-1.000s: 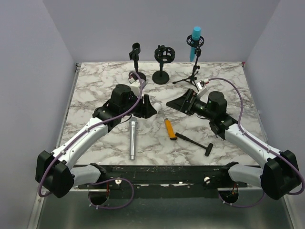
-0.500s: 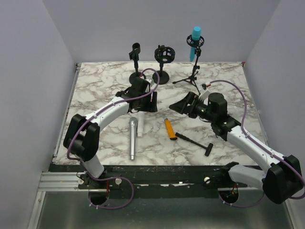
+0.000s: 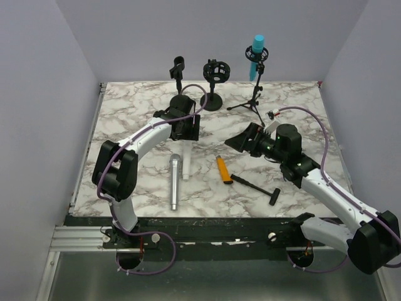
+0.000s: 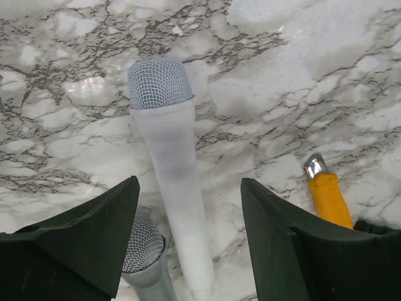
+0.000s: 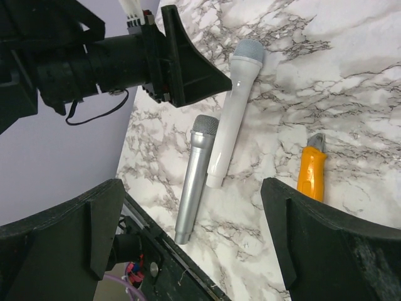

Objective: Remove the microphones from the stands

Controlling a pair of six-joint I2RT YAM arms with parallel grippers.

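Observation:
My left gripper will next go down onto the white microphone's neck beside the mesh head and close, because its open fingers are already lined up on either side of the handle.
A blue microphone sits upright in the clip of a black tripod stand at the back right. My left gripper is open and empty, hanging over the head end of a white microphone that lies on the table; the left wrist view shows this microphone between and below my left gripper. My right gripper is open and empty, in front of the tripod and apart from it. In the right wrist view my right gripper faces the left one.
A silver microphone lies beside the white one. An orange-handled tool and a black hammer-like tool lie at centre front. An empty clip stand and a shock-mount stand stand at the back.
My left arm has swung and stretched toward the back, and the white microphone now shows lying beside the silver one. My right gripper has shifted slightly.

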